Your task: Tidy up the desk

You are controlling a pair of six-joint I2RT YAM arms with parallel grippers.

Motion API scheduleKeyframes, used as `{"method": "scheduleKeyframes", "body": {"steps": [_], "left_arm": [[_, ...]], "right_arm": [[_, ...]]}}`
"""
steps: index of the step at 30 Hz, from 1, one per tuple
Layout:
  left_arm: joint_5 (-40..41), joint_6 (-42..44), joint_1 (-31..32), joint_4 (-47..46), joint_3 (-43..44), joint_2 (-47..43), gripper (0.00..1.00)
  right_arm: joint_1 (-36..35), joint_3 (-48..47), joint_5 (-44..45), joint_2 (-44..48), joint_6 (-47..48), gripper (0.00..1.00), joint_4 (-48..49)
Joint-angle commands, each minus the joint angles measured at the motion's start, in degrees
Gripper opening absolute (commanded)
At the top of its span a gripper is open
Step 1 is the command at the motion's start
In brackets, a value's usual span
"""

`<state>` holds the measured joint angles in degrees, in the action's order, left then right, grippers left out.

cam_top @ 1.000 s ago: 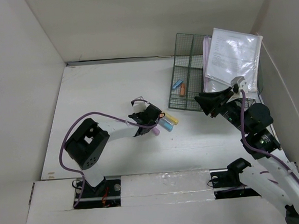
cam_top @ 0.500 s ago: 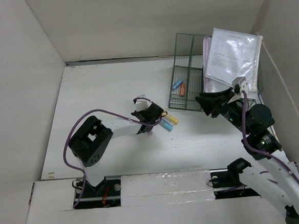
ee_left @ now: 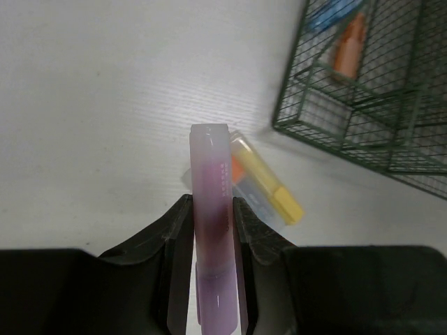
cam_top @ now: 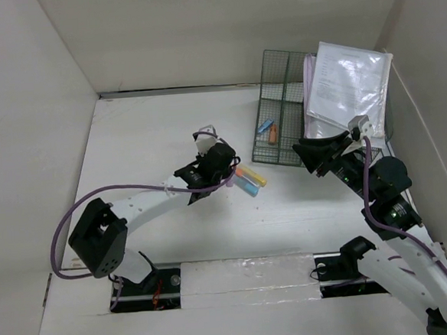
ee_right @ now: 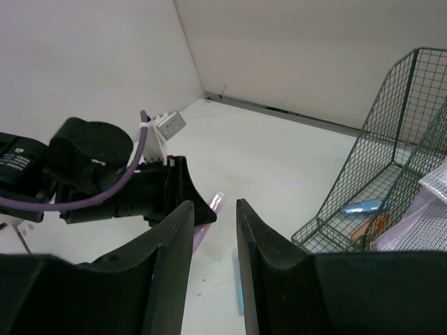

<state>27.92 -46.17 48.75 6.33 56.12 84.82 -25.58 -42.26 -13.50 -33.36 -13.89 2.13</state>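
The rack slot beside the orange marker (cam_top: 292, 132) is empty, so I should move my left gripper outward and to the right in the top view, over that slot, and release there.
The white desk (cam_top: 152, 134) holds a yellow highlighter (cam_top: 255, 177) and a light blue highlighter (cam_top: 245, 184) side by side near its middle. My left gripper (cam_top: 225, 167) hovers just left of them, shut on a purple highlighter (ee_left: 211, 209) that sticks out past the fingertips. In the left wrist view the yellow highlighter (ee_left: 269, 183) lies just to the right of that tip. My right gripper (cam_top: 313, 158) is open and empty, in front of the rack. Between its fingers, the right wrist view shows the purple highlighter (ee_right: 215, 202).
A dark green wire rack (cam_top: 281, 110) stands at the back right. Its low front tray holds a blue marker (cam_top: 265, 125) and an orange marker (cam_top: 273, 133), and its right part holds papers in plastic sleeves (cam_top: 352, 82). White walls close in the desk on three sides.
My left arm has swung its elbow out to the left and stretched forward. The purple highlighter has left the desk beside the other two and sits in the left gripper. The right arm is still.
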Motion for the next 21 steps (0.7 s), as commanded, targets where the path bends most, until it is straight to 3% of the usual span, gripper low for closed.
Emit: {"method": "scheduleKeyframes", "body": {"steps": [1,8,13,21], "left_arm": [[-2.87,3.80,0.20,-8.40,2.06,-2.46,0.00],[-11.29,8.64,0.20,-20.64,8.74,2.54,0.00],[-12.80,15.40,0.20,-34.07,10.94,6.67,0.00],[-14.30,15.68,0.20,-41.39,19.29,16.78,0.00]], "right_arm": [[-0.43,-0.72,0.49,0.76,0.09,0.36,2.44],[-0.43,-0.54,2.16,2.16,0.44,0.36,1.91],[-0.43,-0.37,2.25,2.25,0.44,0.36,2.09],[-0.43,-0.10,2.95,2.78,0.53,0.36,2.35]]}}
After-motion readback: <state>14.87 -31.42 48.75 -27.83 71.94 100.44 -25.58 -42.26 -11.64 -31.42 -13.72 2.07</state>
